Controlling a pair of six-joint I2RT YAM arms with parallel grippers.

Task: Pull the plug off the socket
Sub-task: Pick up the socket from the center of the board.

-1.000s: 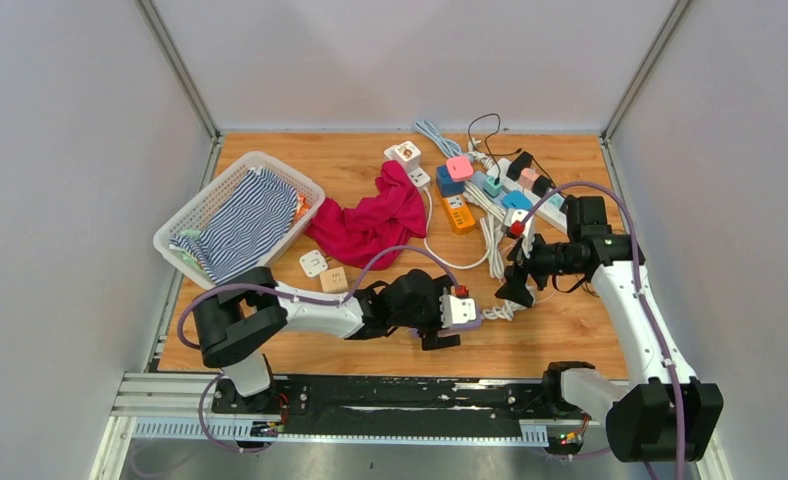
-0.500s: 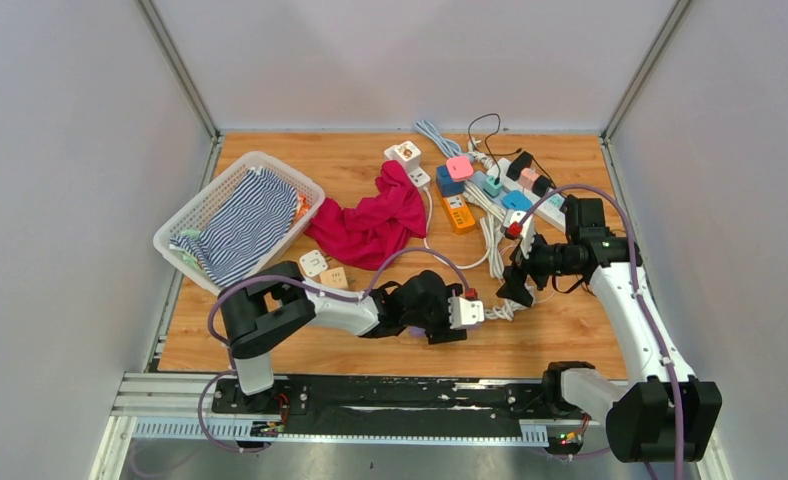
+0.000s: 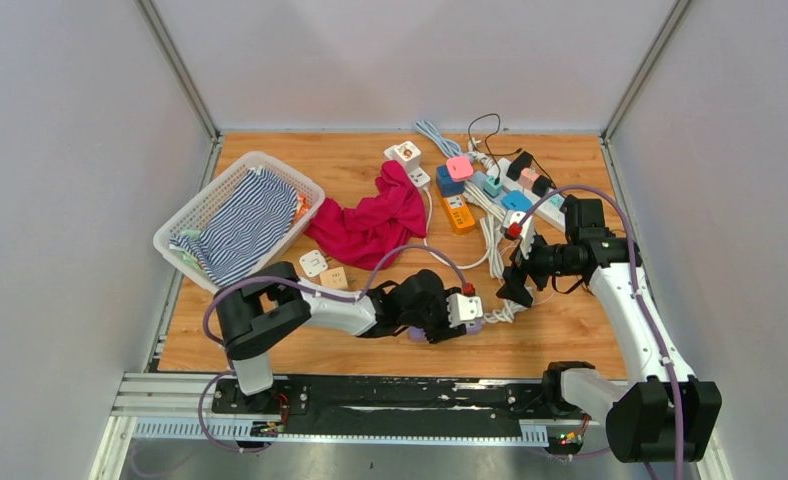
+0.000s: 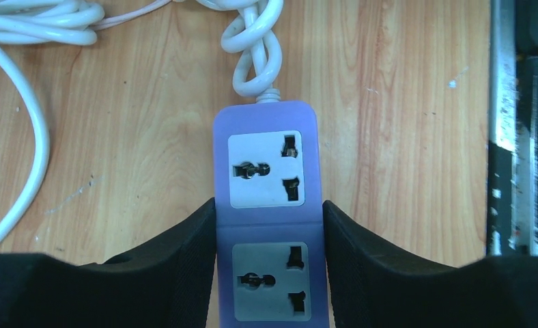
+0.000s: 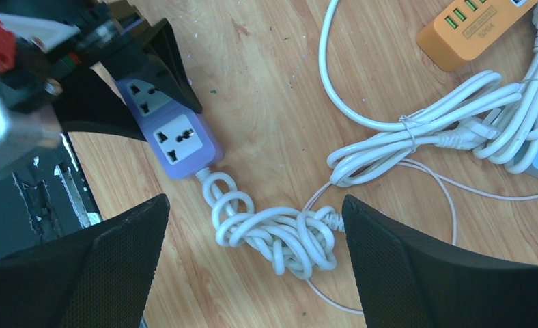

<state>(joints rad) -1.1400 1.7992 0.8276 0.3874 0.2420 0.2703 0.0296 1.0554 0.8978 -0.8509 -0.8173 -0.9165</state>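
Next, my left gripper lifts the socket strip, swings it outward, lowers and releases it beside the basket, partly on the pink cloth, which lies outward of it.
A purple socket strip (image 4: 266, 212) lies on the wooden table; the two outlets I see on it are empty. My left gripper (image 4: 269, 205) is shut on it, one black finger pressed against each long side. In the right wrist view the same strip (image 5: 174, 130) sits between those fingers. Its white cable (image 5: 280, 236) leaves it in a tight knot. My right gripper (image 5: 252, 198) hangs open above that knot and touches nothing. From above, the left gripper (image 3: 460, 312) and right gripper (image 3: 515, 285) stand close together. No plug shows in the purple strip.
At the back right lie several strips and adapters, among them an orange strip (image 3: 457, 213) and a white strip (image 3: 530, 185) carrying plugs. A bundled white cable (image 5: 444, 130) lies nearby. A red cloth (image 3: 370, 220) and a white basket (image 3: 195, 215) are on the left. The metal front rail (image 4: 519, 137) is close.
My left gripper has closed from wide open onto the sides of the purple strip, after shifting slightly right. The right arm has not moved.
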